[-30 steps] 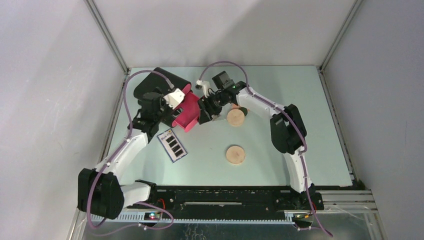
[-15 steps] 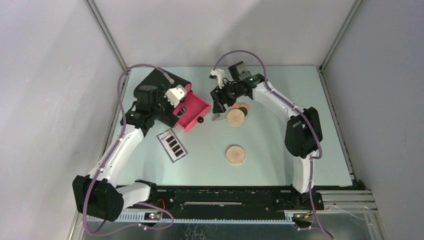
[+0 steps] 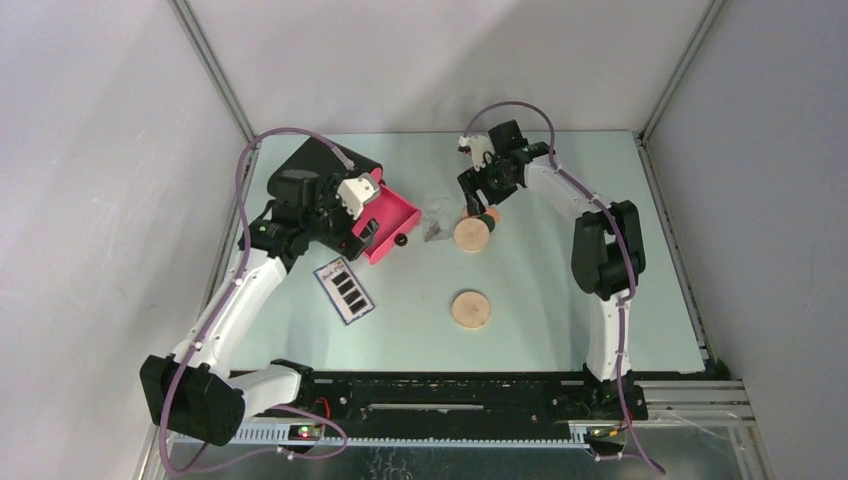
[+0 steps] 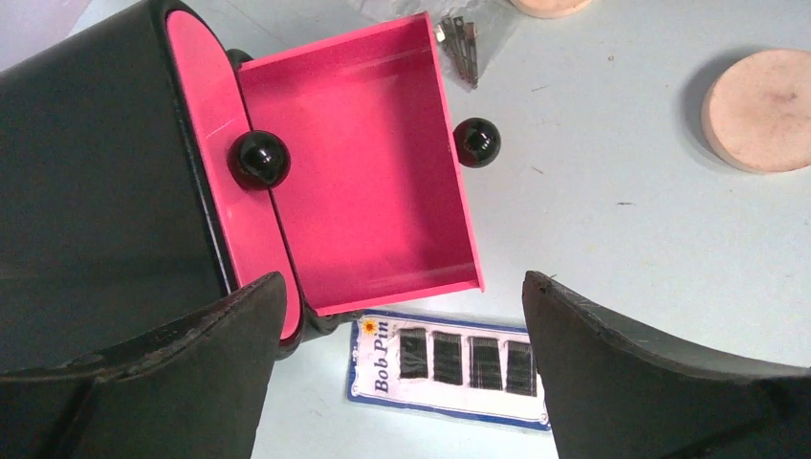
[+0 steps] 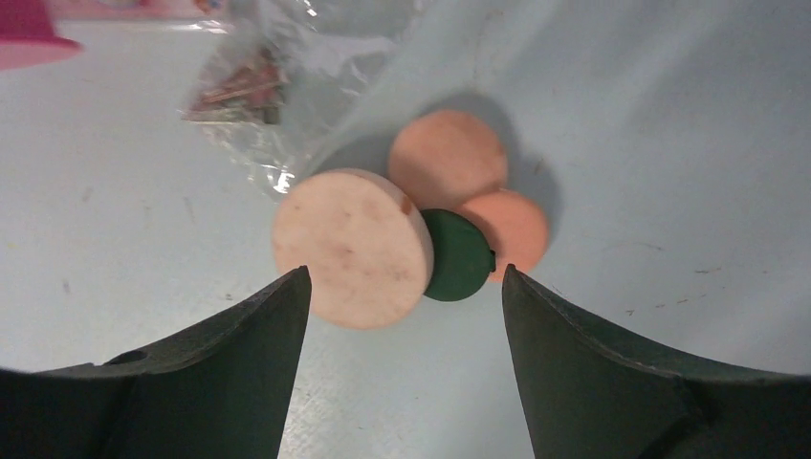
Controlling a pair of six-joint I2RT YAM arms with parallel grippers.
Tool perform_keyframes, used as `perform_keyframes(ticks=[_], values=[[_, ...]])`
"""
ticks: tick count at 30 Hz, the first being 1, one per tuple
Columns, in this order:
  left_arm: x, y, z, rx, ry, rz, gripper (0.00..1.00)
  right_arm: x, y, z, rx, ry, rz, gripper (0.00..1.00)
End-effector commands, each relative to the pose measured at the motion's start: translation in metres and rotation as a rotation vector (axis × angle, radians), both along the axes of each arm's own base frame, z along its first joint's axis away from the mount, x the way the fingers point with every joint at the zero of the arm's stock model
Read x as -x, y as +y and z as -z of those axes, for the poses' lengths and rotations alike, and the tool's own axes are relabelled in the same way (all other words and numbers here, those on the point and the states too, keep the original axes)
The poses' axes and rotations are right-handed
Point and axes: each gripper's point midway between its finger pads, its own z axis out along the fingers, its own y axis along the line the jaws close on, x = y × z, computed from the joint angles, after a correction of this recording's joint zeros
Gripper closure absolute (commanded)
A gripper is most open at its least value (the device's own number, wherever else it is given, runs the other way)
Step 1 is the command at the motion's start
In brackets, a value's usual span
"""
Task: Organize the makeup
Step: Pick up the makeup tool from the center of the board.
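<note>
The tan disc lies below and back and shows between my fingers, so next I need to lower my right gripper backward onto the tan disc's rim by the dark-green round.
My left gripper (image 3: 362, 228) is open and empty, just above the open pink drawer (image 4: 363, 163) of the black box (image 4: 86, 191). A flat "Bob Pin" card with black panels (image 4: 449, 368) lies on the table under it. My right gripper (image 5: 402, 363) is open and empty, over a cluster: a tan disc (image 5: 349, 247), a dark-green round (image 5: 459, 256) and two peach rounds (image 5: 447, 158). The clear packet (image 5: 258, 105) lies between the drawer and the cluster. A second tan disc (image 3: 470, 309) lies nearer the front. No sticks show.
The black box (image 3: 315, 170) stands at the back left with its drawer (image 3: 385, 225) pulled out towards the middle. The enclosure's walls close the back and both sides.
My right gripper has moved right, away from the drawer, to above the disc cluster; the clear packet now lies on the table. The drawer stands open and level; my left gripper has shifted and risen slightly.
</note>
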Motion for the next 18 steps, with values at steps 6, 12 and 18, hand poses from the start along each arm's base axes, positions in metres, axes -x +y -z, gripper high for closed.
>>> perform_keyframes(ticks=[6, 12, 18], values=[[0.001, -0.006, -0.031, 0.016, -0.072, 0.001, 0.03, 0.006, -0.007, 0.040, 0.076, 0.095, -0.021, 0.21], [0.003, -0.008, -0.034, 0.006, -0.086, -0.001, 0.03, 0.016, -0.005, 0.058, 0.080, 0.138, -0.034, 0.34], [0.002, -0.007, -0.036, -0.004, -0.095, -0.008, 0.03, 0.025, -0.002, 0.066, 0.071, 0.160, -0.046, 0.55]])
